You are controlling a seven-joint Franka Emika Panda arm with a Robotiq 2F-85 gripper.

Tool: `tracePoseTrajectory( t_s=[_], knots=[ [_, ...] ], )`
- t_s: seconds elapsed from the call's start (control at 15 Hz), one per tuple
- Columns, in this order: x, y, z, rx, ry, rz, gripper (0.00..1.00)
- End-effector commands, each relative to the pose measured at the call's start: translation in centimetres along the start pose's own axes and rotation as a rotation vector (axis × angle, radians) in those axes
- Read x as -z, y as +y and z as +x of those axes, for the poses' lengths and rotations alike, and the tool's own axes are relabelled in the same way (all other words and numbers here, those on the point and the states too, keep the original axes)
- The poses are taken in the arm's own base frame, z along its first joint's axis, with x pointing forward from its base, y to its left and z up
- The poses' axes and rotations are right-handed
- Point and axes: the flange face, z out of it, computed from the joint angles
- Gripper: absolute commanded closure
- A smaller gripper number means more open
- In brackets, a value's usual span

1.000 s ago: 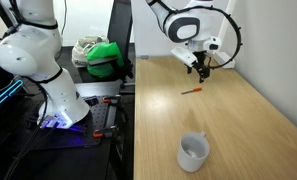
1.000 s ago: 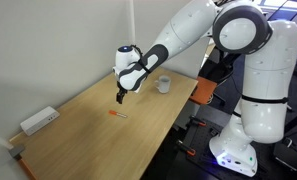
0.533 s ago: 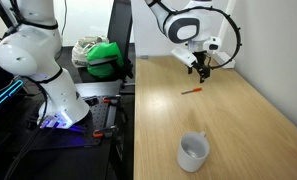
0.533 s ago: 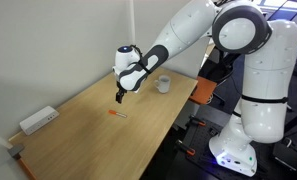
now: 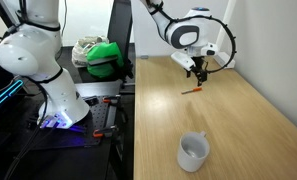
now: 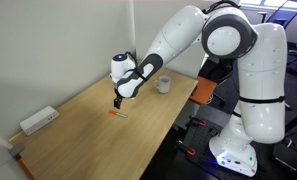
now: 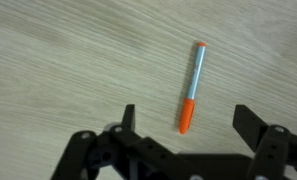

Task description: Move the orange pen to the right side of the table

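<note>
The robot's gripper should next move down onto the pen's orange cap (image 7: 187, 116) and close, because that cap is below it, between the open fingers.
The orange pen (image 7: 193, 88) lies flat on the tan wood table (image 7: 58, 60). In the wrist view it has a grey barrel and an orange cap, and its cap end lies between my open fingers. It also shows in both exterior views (image 5: 193, 91) (image 6: 116, 116). My gripper (image 7: 186, 118) is open and empty, hanging just above the pen, as both exterior views show (image 5: 198, 78) (image 6: 116, 103).
A white mug (image 5: 193, 152) (image 6: 163, 85) stands on the table away from the pen. A white box (image 6: 38, 121) lies near one table end. A black cart with a green object (image 5: 106, 57) and clutter stands beside the table.
My gripper has moved down and toward the pen, now hanging directly over it. The pen has not moved.
</note>
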Motion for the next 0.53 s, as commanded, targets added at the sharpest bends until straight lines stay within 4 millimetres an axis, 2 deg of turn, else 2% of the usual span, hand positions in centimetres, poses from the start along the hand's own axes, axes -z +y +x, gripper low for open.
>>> tracePoseTrajectory(
  t_s=[0.0, 0.47],
  knots=[
    [-2.2, -0.6, 2.0, 0.002, 0.002, 0.017, 0.0],
    [-6.5, -0.6, 3.8, 0.004, -0.005, 0.06, 0.0]
  ],
)
